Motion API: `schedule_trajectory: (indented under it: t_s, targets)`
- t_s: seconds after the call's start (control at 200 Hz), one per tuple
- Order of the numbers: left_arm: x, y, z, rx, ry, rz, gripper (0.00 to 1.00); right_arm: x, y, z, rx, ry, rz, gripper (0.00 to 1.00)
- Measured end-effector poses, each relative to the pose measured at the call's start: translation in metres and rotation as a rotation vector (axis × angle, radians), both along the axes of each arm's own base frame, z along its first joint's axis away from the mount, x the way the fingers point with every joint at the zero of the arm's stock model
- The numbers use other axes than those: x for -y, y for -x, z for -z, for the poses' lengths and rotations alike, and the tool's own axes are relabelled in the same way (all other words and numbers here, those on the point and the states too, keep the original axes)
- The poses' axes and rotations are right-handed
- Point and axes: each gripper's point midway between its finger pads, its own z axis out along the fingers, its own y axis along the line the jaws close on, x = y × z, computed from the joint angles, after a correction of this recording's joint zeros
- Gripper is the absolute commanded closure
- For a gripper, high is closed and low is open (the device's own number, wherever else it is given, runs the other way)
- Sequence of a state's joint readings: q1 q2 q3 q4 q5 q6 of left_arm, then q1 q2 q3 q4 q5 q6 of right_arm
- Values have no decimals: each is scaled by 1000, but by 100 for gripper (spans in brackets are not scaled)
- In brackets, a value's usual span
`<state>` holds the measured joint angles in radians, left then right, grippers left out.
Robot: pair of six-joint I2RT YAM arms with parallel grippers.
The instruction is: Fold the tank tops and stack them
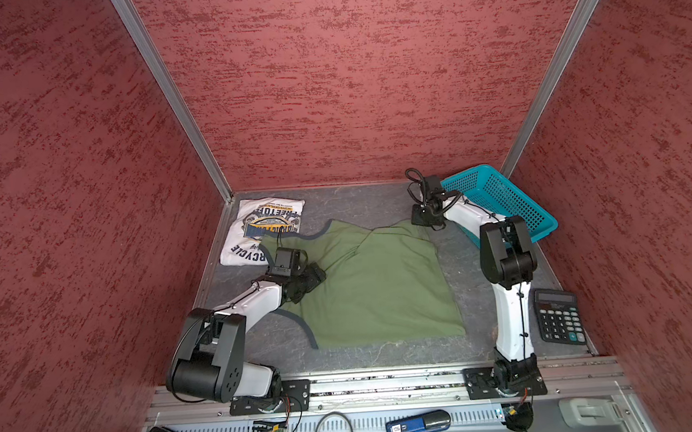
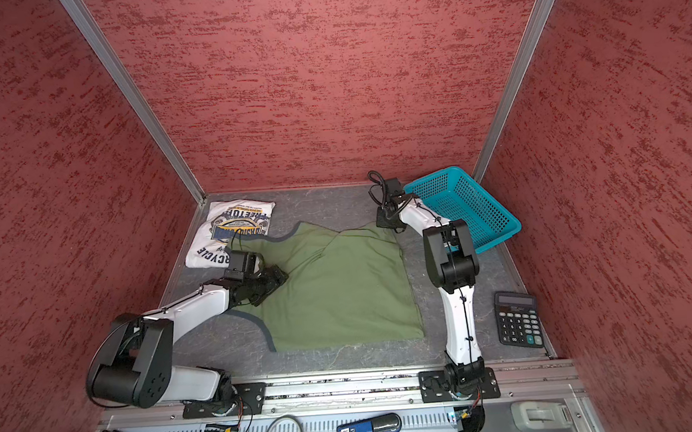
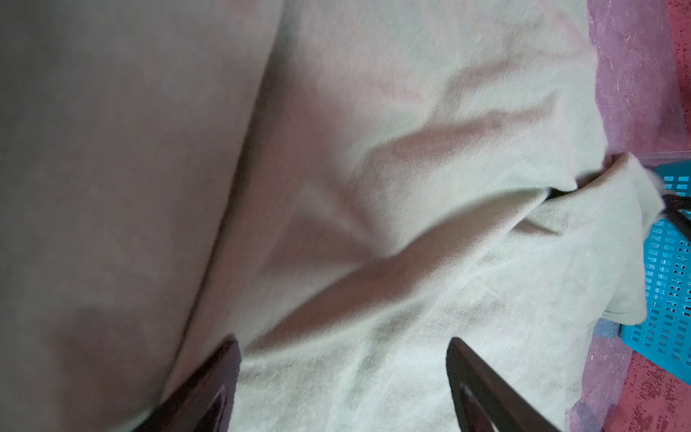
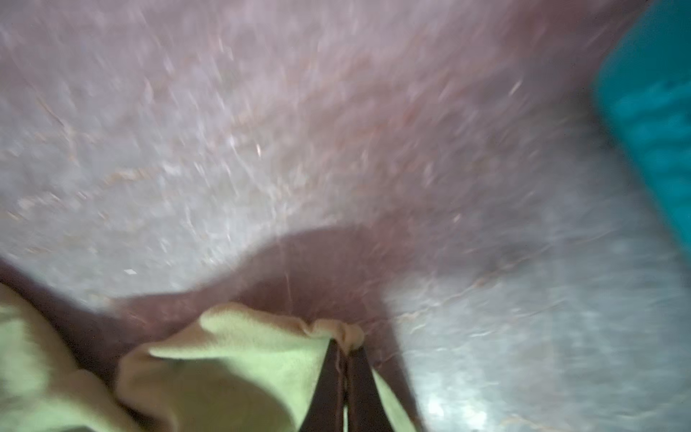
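Observation:
My left gripper needs to move outward across the cloth next and close on the cloth's far corner by the dark trim (image 1: 333,223), because that corner is farther out than the gripper's fingers.
The olive green tank top (image 1: 374,290) (image 2: 341,292) lies spread on the grey mat, rumpled along its far edge. My left gripper (image 1: 315,277) (image 3: 344,348) hovers open just above its left part, with only cloth (image 3: 374,187) under the jaws. At the far right corner my right gripper (image 1: 421,220) (image 4: 344,351) is shut on a pinch of the green cloth (image 4: 261,336), which bunches above the fingertips. The white tank top (image 1: 262,231) (image 2: 229,233) lies folded at the back left, print up, with its near edge against the green one.
A teal mesh basket (image 1: 501,202) (image 2: 464,204) (image 3: 669,262) (image 4: 650,112) stands at the back right, close behind the right arm. A black calculator (image 1: 560,319) lies at the right edge. Red walls enclose three sides. Small tools, among them a blue one (image 1: 417,424), lie on the front rail.

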<state>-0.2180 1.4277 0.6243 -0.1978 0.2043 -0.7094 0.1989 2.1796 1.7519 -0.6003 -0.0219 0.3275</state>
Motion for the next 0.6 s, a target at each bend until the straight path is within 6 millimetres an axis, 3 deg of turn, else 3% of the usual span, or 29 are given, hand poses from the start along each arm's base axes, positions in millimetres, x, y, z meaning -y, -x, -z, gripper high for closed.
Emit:
schedule_trajectory:
  t_s: [0.145,0.255,0.446,0.516,0.601]
  targets:
    - [0,-1,0,4,2,0,12,11,-25,-42,90,-14,19,100]
    - [1,-1,-1,1,2,3,12,13,-33,-57,120,-23,22,100]
    - [9,-6,-10,-52,-17,37,10,12,-31,-46,89,-20,20,100]
    - [16,-22,-31,-33,-23,62,9,12,-28,-41,76,-20,17,100]
    - [28,-61,-70,43,-29,89,9,12,-25,-34,60,-21,16,100]
